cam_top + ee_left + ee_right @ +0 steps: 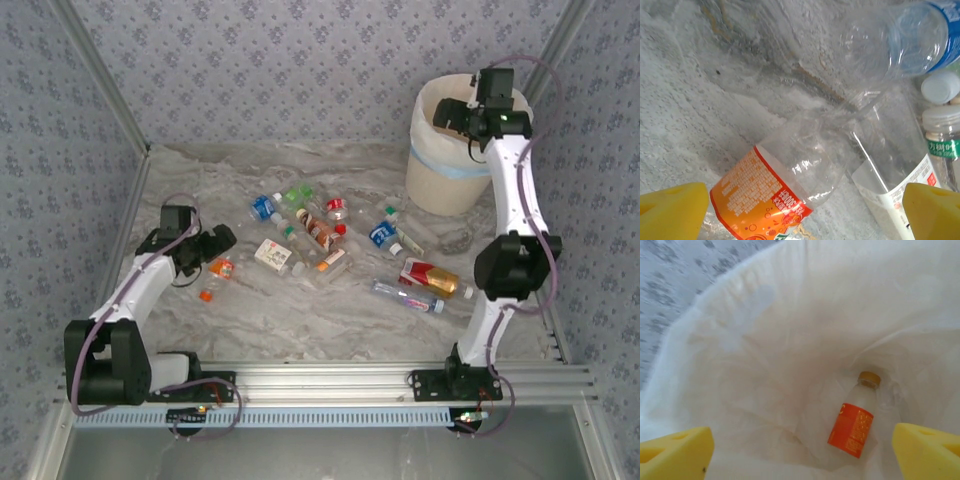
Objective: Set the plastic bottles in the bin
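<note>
Next, my left gripper draws back, turns to match the orange-labelled bottle lying slantwise below its fingertips, and lowers to close around the label (222,268) (771,189).
Several plastic bottles (322,232) lie scattered across the middle of the marble table. My left gripper (214,244) hangs open low over the left of the pile. In the left wrist view, a clear bottle with an orange label (771,189) lies between its yellow fingertips (673,210), untouched by them. My right gripper (455,113) is open above the cream-white bin (443,178) at the back right. Seen from the right wrist, one orange-labelled bottle (854,420) lies at the bottom of the white bag liner (765,365), with nothing between the fingers.
A blue-labelled bottle (922,37), a white-labelled one (912,187) and a white-capped one (940,88) crowd beside the orange-labelled bottle. The orange-labelled bottle near the left arm has an orange cap (205,295). Patterned walls enclose the table, and an aluminium rail (330,380) runs along its near edge.
</note>
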Robot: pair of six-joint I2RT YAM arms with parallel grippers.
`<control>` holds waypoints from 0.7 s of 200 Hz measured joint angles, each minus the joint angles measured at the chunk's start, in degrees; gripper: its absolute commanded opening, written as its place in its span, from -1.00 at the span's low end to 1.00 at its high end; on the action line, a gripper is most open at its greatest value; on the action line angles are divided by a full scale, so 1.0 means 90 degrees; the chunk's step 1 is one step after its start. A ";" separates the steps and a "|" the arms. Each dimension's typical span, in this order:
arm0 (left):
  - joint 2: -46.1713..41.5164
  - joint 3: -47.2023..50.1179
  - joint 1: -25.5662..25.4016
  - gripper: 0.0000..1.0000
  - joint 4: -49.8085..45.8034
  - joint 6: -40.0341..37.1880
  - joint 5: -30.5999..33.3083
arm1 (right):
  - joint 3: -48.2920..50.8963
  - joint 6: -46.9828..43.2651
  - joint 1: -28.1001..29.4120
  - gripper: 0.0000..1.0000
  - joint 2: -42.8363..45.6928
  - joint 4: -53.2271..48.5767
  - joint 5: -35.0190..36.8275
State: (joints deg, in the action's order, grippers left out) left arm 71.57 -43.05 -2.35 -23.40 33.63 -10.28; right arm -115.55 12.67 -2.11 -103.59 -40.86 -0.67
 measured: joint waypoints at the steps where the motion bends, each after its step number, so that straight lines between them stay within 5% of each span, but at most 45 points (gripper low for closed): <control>1: 0.0000 0.0010 0.0000 0.99 0.0005 -0.0005 -0.0005 | 0.0056 0.0024 0.0000 0.99 0.0068 0.0029 -0.0007; 61: 0.0095 0.0406 -0.0146 0.99 0.0109 -0.0168 -0.0027 | 0.2494 0.0525 0.0192 1.00 0.2370 0.1253 -0.0432; 140: 0.0000 0.0857 -0.1783 0.90 -0.0070 -0.0163 0.0804 | 0.4221 0.1025 0.0680 1.00 0.3536 0.1882 -0.0527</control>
State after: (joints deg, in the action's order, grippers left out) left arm 71.57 -35.33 -18.39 -24.03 32.16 -3.05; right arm -77.56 21.89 4.01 -71.77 -23.92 -5.41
